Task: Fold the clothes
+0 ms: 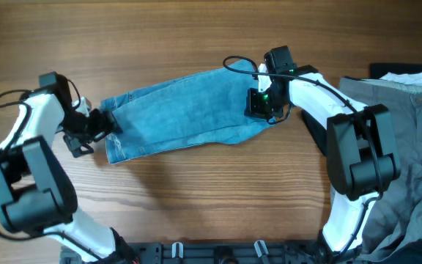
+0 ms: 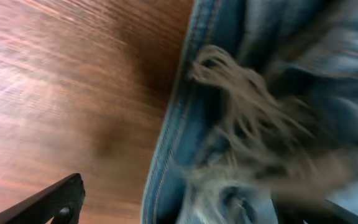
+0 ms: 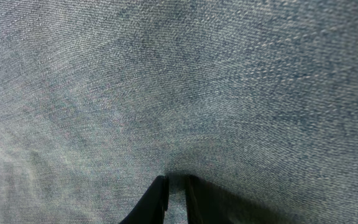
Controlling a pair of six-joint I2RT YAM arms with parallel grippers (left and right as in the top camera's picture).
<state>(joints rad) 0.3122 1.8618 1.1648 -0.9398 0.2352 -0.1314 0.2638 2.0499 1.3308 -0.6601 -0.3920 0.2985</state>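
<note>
The left gripper comes down onto the frayed white hems at the jeans' end next and closes there, since the threads still lie below its open fingers.
The light blue jeans [image 1: 182,114] lie folded lengthwise across the middle of the table, with the frayed hems at the left end. My left gripper [image 1: 101,125] is at that hem end. In the left wrist view its fingers [image 2: 191,211] are wide apart, with the frayed hem [image 2: 260,124] between them, blurred. My right gripper [image 1: 258,103] is on the right end of the jeans. In the right wrist view its fingers [image 3: 176,186] are nearly together, with no denim [image 3: 166,93] pinched between them.
Grey trousers [image 1: 409,147] lie heaped at the right edge, beside the right arm's base. A black garment [image 1: 398,70] and something white [image 1: 416,75] sit at the back right. Bare wooden table [image 1: 196,37] surrounds the jeans.
</note>
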